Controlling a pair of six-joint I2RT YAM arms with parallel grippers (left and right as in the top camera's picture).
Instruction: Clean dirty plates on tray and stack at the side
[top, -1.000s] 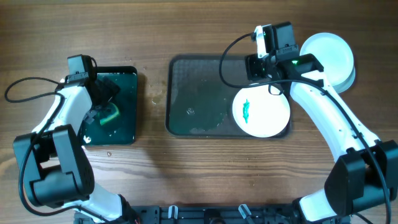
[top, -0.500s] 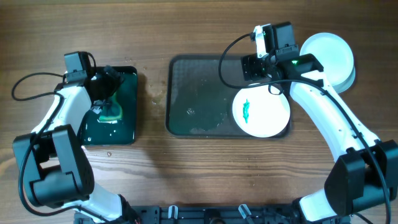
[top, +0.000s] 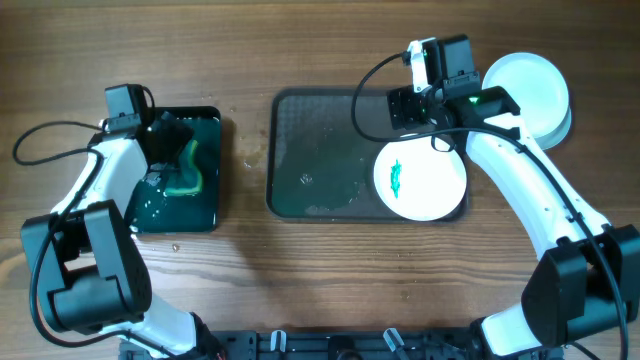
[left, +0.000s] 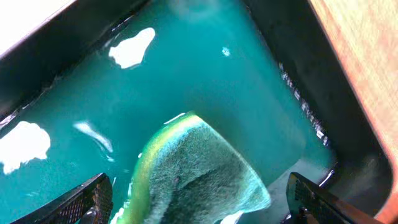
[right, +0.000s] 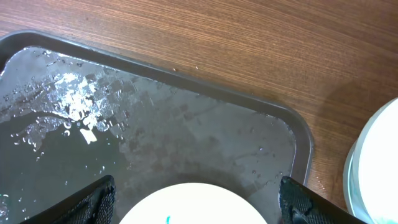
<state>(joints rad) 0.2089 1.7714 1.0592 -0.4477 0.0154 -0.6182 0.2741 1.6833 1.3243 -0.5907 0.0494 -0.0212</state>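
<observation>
I should lower my left gripper toward the green water and close it on the sponge's middle (top: 186, 176) (left: 189, 182), because the sponge is below it, between its open fingers.
One white plate (top: 430, 185) with a teal smear lies at the right end of the dark tray (top: 315, 150). My right gripper (top: 424, 120) hovers open over the plate's far edge; in the right wrist view the plate (right: 193, 208) shows between the open fingers (right: 199, 196). Two other plates (top: 527, 88) are stacked on the table right of the tray, a white one on top of a pale blue one. My left gripper (top: 168, 150) is open over the black tray's green water, its fingers (left: 202, 202) either side of the green sponge (left: 193, 171), not closed on it.
The small black glossy tray (top: 212, 215) with green water and the sponge (top: 185, 175) stands left of the dark tray. The dark tray's floor (right: 155, 124) is wet with droplets. The stacked plates' edge (right: 376, 165) shows at the right of the right wrist view.
My left gripper has shifted slightly over the black tray, and the sponge has moved a little toward the far right of the water. The right arm has barely moved.
</observation>
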